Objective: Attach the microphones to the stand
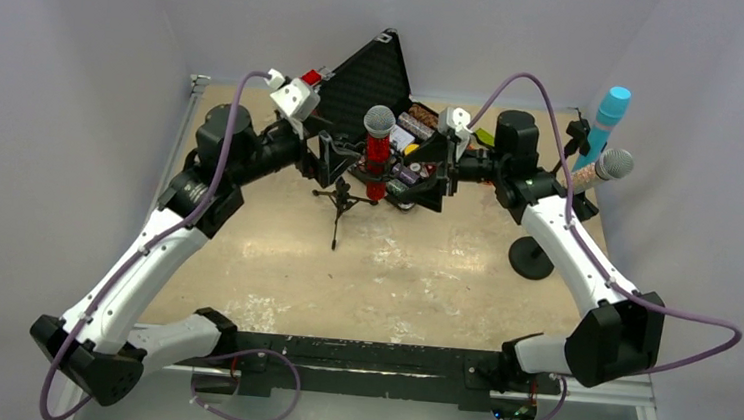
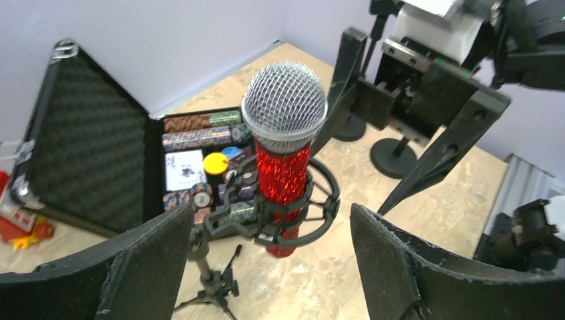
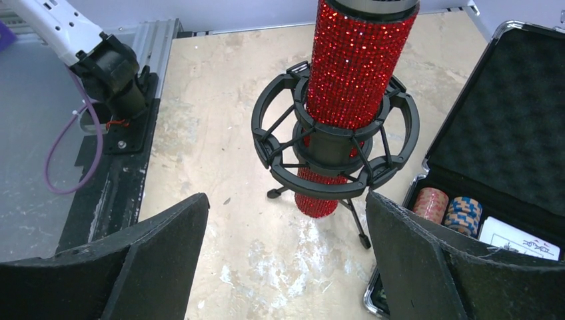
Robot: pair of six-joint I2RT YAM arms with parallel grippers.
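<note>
The red microphone (image 1: 377,156) is already in the ring mount. I will next lower my left gripper to the stand's pole, just below the mount's joint.
The red microphone (image 1: 377,156) with a grey mesh head stands upright in the black ring mount (image 2: 313,220) of a small tripod stand (image 1: 340,206). My left gripper (image 1: 337,162) is open just left of it and my right gripper (image 1: 429,169) is open just right of it; neither touches it. In the left wrist view the red microphone (image 2: 283,170) sits beyond my open left gripper (image 2: 272,220). In the right wrist view it (image 3: 356,67) stands beyond my open right gripper (image 3: 285,200). The light blue microphone (image 1: 612,109) and the silver microphone (image 1: 600,170) sit on two separate taller stands at the right.
An open black case (image 1: 379,70) with poker chips and cards lies right behind the tripod; it also shows in the left wrist view (image 2: 86,147) and the right wrist view (image 3: 513,120). The taller stands' round bases (image 1: 532,258) sit at the right. A red toy (image 2: 23,230) lies beside the case.
</note>
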